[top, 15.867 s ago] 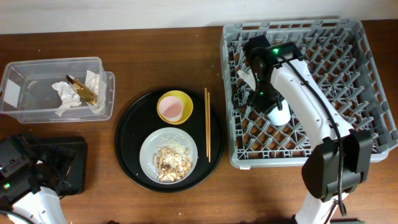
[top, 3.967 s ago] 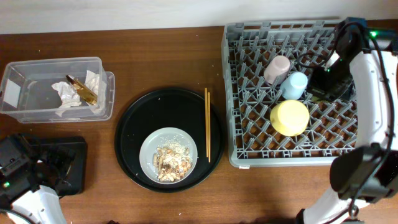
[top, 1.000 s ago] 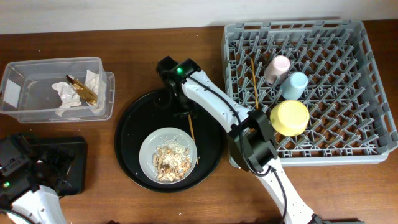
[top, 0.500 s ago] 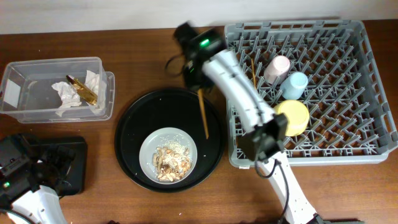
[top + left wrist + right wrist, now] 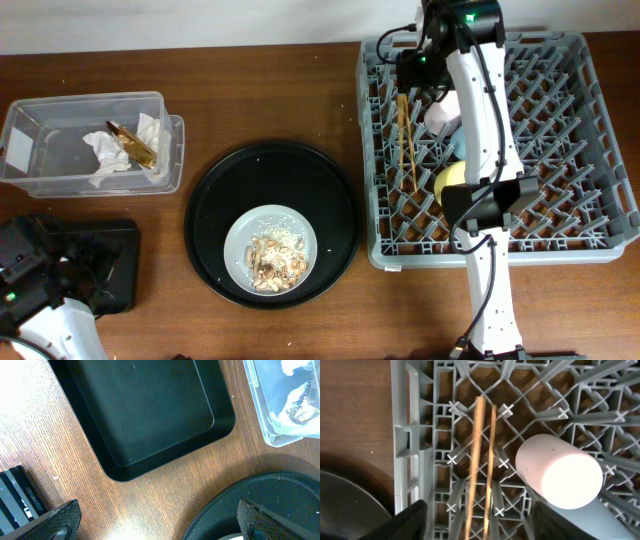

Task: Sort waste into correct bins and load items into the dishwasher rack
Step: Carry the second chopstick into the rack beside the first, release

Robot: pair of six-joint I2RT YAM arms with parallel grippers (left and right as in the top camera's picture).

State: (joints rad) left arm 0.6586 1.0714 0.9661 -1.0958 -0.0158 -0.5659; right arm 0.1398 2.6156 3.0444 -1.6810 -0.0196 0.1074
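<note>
I should move my left gripper to the right in the overhead view and lower it onto the plate's rim facing the rack, because scraps cover the plate's middle.
Both wooden chopsticks (image 5: 406, 140) lie side by side in the left part of the grey dishwasher rack (image 5: 560, 235). In the right wrist view the chopsticks (image 5: 482, 460) run between my right gripper's (image 5: 477, 527) spread fingers, which do not touch them. My right gripper (image 5: 413, 70) is open above their far end. The pink cup (image 5: 443, 112) (image 5: 559, 477) stands next to them, and the yellow bowl (image 5: 452, 182) is partly hidden by the arm. The plate (image 5: 271, 250) holds food scraps. My left gripper (image 5: 157, 522) is open and empty over the table beside the black rectangular tray (image 5: 150, 410).
The clear box (image 5: 90, 140) at the far left holds white napkins (image 5: 105, 150) and the gold-brown wrapper (image 5: 130, 143). The plate sits on a round black tray (image 5: 215, 200). My left arm (image 5: 30, 275) sits at the front left corner.
My right gripper carried a chopstick from the round tray up and right into the rack and let it go beside the other one. The left arm has not moved.
</note>
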